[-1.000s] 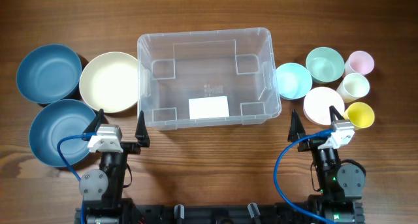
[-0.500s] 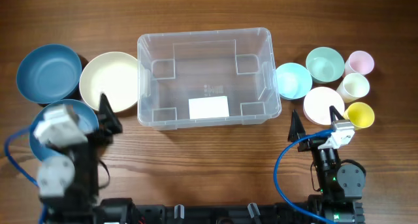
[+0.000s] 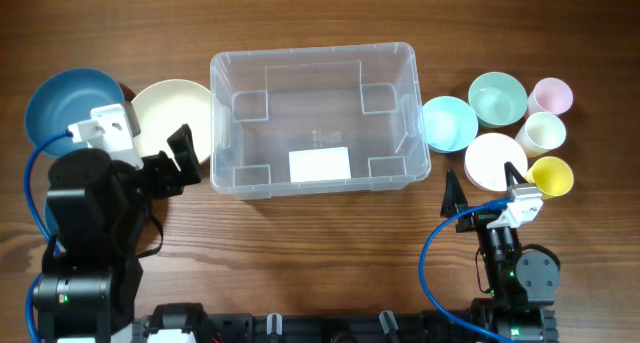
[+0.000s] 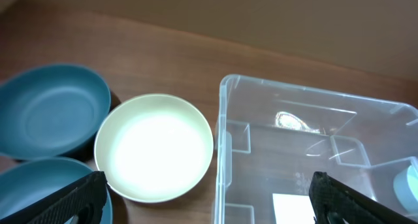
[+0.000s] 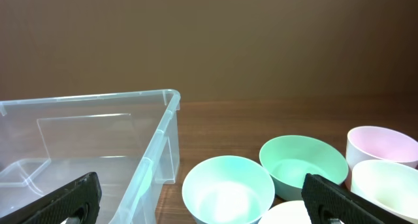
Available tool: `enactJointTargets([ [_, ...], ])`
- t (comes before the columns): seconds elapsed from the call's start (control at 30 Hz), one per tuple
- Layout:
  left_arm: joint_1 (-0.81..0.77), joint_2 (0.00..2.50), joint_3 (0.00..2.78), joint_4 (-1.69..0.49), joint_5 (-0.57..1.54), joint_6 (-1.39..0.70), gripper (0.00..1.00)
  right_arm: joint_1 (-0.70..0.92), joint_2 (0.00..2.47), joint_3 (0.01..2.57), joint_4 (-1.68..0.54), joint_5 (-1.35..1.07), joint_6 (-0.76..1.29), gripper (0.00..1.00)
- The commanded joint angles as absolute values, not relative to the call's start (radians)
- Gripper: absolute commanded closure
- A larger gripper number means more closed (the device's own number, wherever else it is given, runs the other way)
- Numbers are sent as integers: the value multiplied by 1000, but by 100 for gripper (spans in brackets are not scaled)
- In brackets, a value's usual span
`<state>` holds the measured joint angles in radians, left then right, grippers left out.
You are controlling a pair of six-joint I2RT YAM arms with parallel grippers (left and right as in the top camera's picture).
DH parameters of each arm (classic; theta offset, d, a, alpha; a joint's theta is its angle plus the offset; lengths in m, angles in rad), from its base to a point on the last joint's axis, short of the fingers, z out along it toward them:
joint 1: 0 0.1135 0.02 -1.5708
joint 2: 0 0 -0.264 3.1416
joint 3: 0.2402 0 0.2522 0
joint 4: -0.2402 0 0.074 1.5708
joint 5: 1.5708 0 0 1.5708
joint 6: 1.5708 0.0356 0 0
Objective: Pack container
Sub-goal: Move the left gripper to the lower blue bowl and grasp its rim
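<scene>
The second blue bowl is below and to the left in the overhead view, so I need to move my left gripper back down onto the bowl's near rim next.
The container (image 3: 312,50) is a large clear plastic bin at the table's middle, empty, with a white label (image 3: 320,165) on its base. It also shows in the left wrist view (image 4: 225,119) and the right wrist view (image 5: 157,139). My left gripper (image 3: 176,161) is open and empty, raised over the table left of the container's near corner, beside a cream bowl (image 3: 170,113). In its wrist view the left gripper (image 4: 206,191) spans the cream bowl (image 4: 153,149) and the container's wall. My right gripper (image 3: 482,188) is open and empty, low near the front right.
A blue bowl (image 3: 70,103) stands at the far left. A second blue bowl (image 3: 48,208) is mostly hidden under my left arm. Right of the container are an aqua bowl (image 3: 449,123), a mint bowl (image 3: 497,98), a white bowl (image 3: 492,158) and pink (image 3: 550,95), cream (image 3: 544,132) and yellow (image 3: 551,175) cups.
My left arm has risen almost straight up, over the lower blue bowl, its gripper now near the cream bowl. The right arm has not moved.
</scene>
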<state>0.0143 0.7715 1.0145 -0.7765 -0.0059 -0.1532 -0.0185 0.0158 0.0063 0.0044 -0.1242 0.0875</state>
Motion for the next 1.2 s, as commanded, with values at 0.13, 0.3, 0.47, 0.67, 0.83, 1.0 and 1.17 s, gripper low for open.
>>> enactJointTargets([
  [0.13, 36, 775, 1031, -1185, -653, -1018, 0, -16, 14, 5, 10, -125, 81, 0],
  [0.3, 84, 775, 1007, -1359, -665, -1220, 0, -16, 14, 5, 10, -125, 81, 0],
  [0.47, 136, 775, 955, -1371, -628, -1229, 0, -16, 14, 5, 10, -125, 81, 0],
  [0.67, 258, 782, 902, -1325, -519, -1287, 0, -16, 14, 5, 10, -125, 81, 0],
  [0.83, 359, 838, 896, -1296, -443, -1211, 0, -16, 14, 5, 10, -125, 81, 0],
  [1.0, 482, 925, 896, -1147, -247, -860, 0, -16, 14, 5, 10, -125, 81, 0],
  [1.17, 670, 1043, 896, -1114, -194, -810, 0, -16, 14, 5, 10, -125, 81, 0],
])
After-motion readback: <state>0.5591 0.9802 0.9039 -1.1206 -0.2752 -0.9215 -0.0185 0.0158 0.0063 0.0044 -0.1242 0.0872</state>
